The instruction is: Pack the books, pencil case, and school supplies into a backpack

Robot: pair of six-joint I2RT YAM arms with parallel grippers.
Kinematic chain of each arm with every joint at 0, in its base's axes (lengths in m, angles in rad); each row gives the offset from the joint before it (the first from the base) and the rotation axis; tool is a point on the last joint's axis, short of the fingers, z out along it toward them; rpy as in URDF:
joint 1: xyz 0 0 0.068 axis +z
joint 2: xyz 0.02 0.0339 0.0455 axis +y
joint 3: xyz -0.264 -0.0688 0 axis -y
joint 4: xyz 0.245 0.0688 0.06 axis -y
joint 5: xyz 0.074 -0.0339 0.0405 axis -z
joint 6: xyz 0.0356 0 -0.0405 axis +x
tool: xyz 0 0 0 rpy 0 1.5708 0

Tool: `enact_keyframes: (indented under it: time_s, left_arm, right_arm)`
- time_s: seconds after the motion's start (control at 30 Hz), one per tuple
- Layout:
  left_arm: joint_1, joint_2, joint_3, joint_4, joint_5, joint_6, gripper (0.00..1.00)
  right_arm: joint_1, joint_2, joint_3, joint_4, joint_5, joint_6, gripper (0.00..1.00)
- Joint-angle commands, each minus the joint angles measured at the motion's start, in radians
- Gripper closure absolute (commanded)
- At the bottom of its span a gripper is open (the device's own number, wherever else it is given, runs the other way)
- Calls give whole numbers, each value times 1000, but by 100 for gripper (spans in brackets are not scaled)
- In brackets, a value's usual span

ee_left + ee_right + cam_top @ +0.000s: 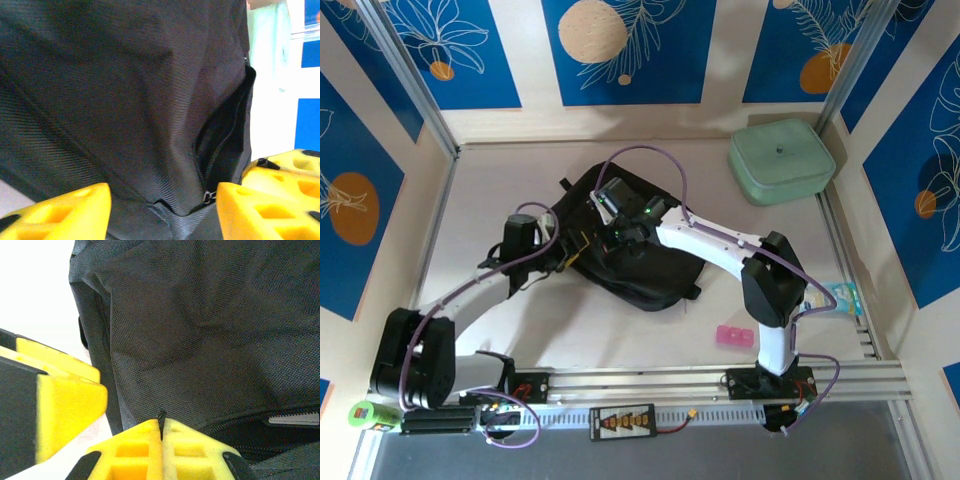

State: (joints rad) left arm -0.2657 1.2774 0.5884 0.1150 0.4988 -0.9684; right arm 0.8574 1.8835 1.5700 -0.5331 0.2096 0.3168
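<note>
My right gripper needs to move across the backpack (640, 265) to its edge facing the mint green case and release the zipper pull, as that edge is between gripper and case.
The black backpack (640, 265) lies flat mid-table. My right gripper (620, 222) is over its upper left part, shut (161, 432) on a zipper pull at an open zip. My left gripper (578, 252) is at the backpack's left edge. It stands open (162, 210) astride a fold of fabric (125, 100), its right finger close to a zip pull (207, 196). A pink block (735, 337) and a light blue printed packet (840, 297) lie at the front right. The books are out of view.
A mint green square padded case (780, 160) sits in the back right corner; I cannot tell if it is the pencil case. Walls close the table on three sides. The metal rail (650, 382) with the arm bases runs along the near edge.
</note>
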Motion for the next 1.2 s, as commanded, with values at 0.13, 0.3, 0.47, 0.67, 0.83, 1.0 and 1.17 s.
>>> enact_keyframes:
  time_s: [0.13,0.3,0.47,0.67,0.83,1.0,1.17]
  left_arm:
    - [-53,92,47,62,25,-35,56]
    - [-72,169,94,47,44,-29,71]
    - [-72,183,97,-17,14,13,99]
    - [-72,150,80,-116,-39,95,100]
    - [-72,138,76,-140,-41,120,100]
    - [-72,138,86,-158,-32,144,100]
    - [-70,146,121,-196,-46,183,100]
  right_arm:
    - [6,-58,-20,35,-23,23,100]
    - [5,-61,-34,33,-1,22,100]
    - [-45,-39,-22,-9,143,33,100]
    - [-189,0,8,-75,303,171,100]
    - [-265,63,79,-117,372,236,100]
    - [-307,161,200,-184,434,260,100]
    - [-314,204,255,-218,421,263,100]
